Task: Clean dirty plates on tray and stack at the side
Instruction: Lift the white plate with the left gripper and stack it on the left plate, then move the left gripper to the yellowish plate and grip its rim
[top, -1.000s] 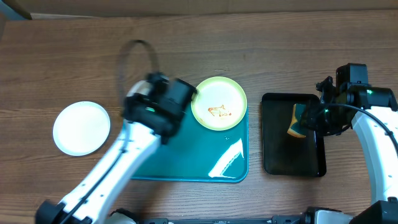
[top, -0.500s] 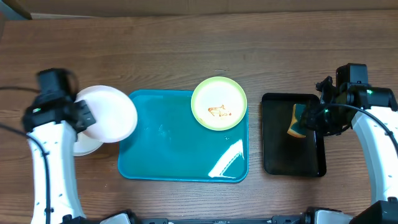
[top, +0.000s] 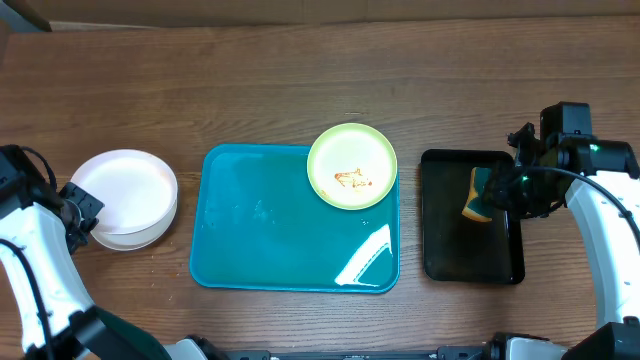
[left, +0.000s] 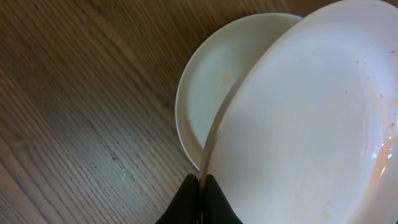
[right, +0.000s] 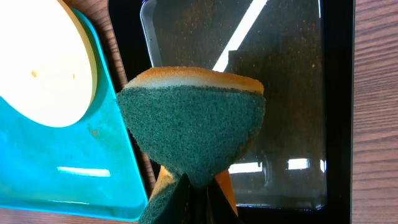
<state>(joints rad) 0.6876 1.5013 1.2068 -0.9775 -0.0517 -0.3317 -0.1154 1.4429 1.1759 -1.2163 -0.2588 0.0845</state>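
Observation:
I will next bring the tilted white plate in my left gripper down toward the middle of the second white plate, whose near edge sticks out under the tilted plate.
A light green plate with an orange-brown smear sits on the far right corner of the teal tray; both also show in the right wrist view, plate and tray. My left gripper is shut on the rim of a white plate, held tilted just over a second white plate on the table left of the tray. In the overhead view the two white plates overlap. My right gripper is shut on a green and yellow sponge over the black tray.
The narrow black tray lies right of the teal tray. Bare wooden table surrounds both trays. The left arm stands at the left edge, the right arm at the right edge.
My left gripper carried the white plate off the teal tray to the left and now holds it over the other white plate. The right arm and sponge have not moved.

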